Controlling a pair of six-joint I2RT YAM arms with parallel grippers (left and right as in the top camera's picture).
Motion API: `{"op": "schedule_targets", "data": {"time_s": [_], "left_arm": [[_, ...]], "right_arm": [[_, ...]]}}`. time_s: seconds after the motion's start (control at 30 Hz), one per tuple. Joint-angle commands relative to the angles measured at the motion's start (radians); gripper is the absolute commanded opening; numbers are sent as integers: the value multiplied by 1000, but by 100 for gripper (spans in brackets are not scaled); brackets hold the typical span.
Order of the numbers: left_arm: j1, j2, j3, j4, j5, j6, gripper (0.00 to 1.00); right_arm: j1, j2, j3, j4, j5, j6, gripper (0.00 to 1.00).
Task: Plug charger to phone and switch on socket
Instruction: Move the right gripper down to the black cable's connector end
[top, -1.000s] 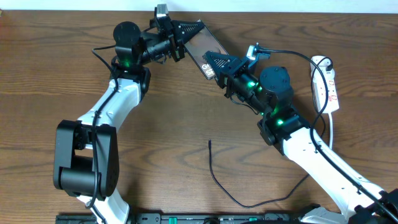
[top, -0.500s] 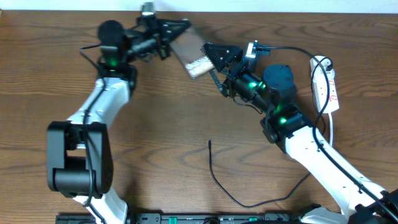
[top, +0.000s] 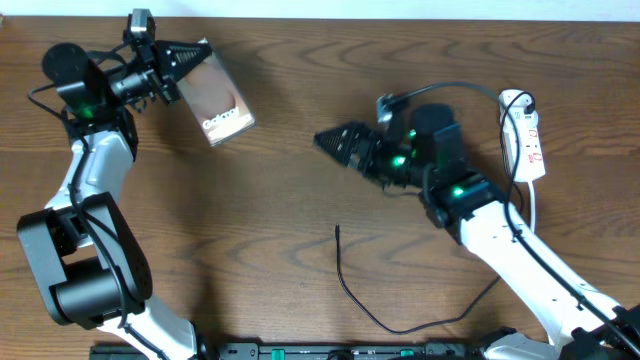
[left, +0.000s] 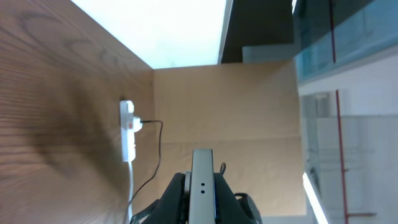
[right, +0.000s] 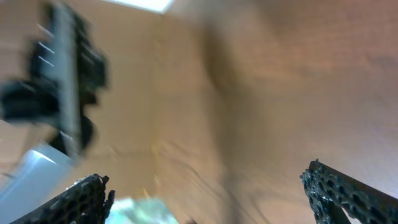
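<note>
The charger's far tip (top: 337, 233) is below my right gripper and back from it. My right gripper will next pull back, turn its open fingers down and lower them around that tip.
The phone (top: 218, 98) is a pale silvery slab with a brownish face and white lettering, held above the table's far left. My left gripper (top: 183, 62) is shut on its upper end. In the left wrist view the phone (left: 202, 163) shows edge-on between the fingers of the left gripper (left: 202, 183). My right gripper (top: 326, 141) hovers mid-table, well right of the phone, open. Nothing lies between the right gripper's (right: 214, 194) wide-set fingertips (right: 84, 198). The charger (top: 362, 307), a thin black cable, lies loose near the front, its tip pointing away. The white socket (top: 526, 137) lies at the far right.
The socket (left: 127, 129) also shows in the left wrist view with a thin black lead running from it. A white cord (top: 533, 208) trails from the socket beside the right arm. The left arm with the phone (right: 65, 81) shows blurred in the right wrist view.
My left arm has swung far to the left, carrying the phone with it. The right gripper has opened, come away from the phone's lower end and turned down toward mid-table.
</note>
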Motion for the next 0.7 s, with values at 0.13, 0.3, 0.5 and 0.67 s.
{"op": "schedule_targets", "data": {"time_s": [0.13, 0.3, 0.5, 0.67], "left_arm": [[10, -23, 14, 8, 81, 172, 7], [10, -23, 14, 8, 82, 226, 7], [10, -23, 14, 8, 86, 294, 6], [10, -23, 14, 8, 85, 304, 7]], "right_arm": [[90, 148, 84, -354, 24, -348, 99], [137, 238, 121, -611, 164, -489, 99], [150, 254, 119, -595, 185, -456, 99], [204, 254, 116, -598, 318, -425, 99]]}}
